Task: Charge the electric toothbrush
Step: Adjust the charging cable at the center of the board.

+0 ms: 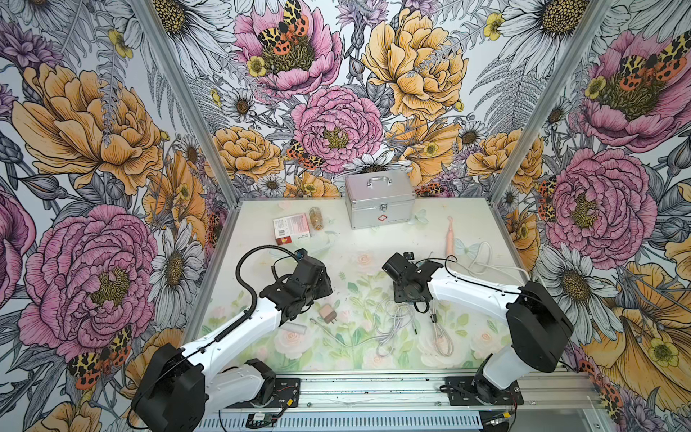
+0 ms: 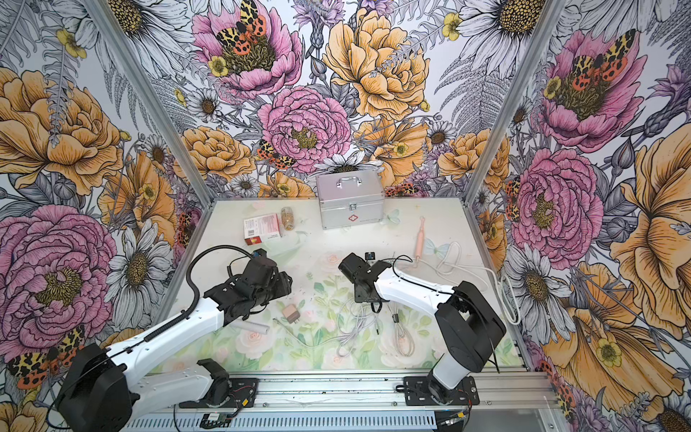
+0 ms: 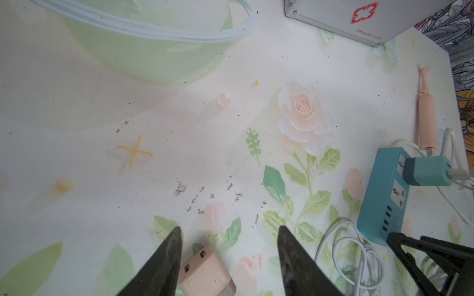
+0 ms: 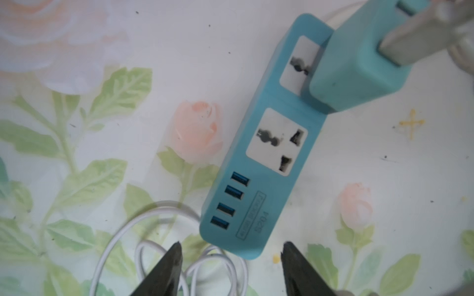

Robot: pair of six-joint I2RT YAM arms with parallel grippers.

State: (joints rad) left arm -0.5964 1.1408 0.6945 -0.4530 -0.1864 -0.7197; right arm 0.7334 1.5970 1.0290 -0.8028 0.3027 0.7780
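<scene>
I will next move my left gripper down and back over the pink adapter's body (image 1: 327, 313) (image 3: 206, 276) to get its open fingers around it, because it is closer to one finger.
The pink electric toothbrush (image 1: 450, 233) (image 3: 425, 112) lies flat at the far right of the table. A white cable end sits at its base; I cannot tell whether it is plugged in. A blue power strip (image 3: 384, 194) (image 4: 261, 159) carries a blue adapter (image 4: 359, 64) with a cable in it. My right gripper (image 4: 230, 244) hangs open over the strip's USB end and a white cable coil (image 4: 166, 256). My left gripper (image 3: 229, 230) is open, with a pink adapter (image 3: 205, 274) (image 1: 328, 313) beside one finger, held by neither.
A silver first-aid case (image 1: 379, 204) stands at the back, with a red-and-white box (image 1: 291, 228) and a small bottle (image 1: 317, 218) to its left. A pale green bowl (image 3: 143, 51) lies ahead of the left gripper. Loose cables (image 1: 441, 336) and a white tube (image 1: 294, 329) lie near the front.
</scene>
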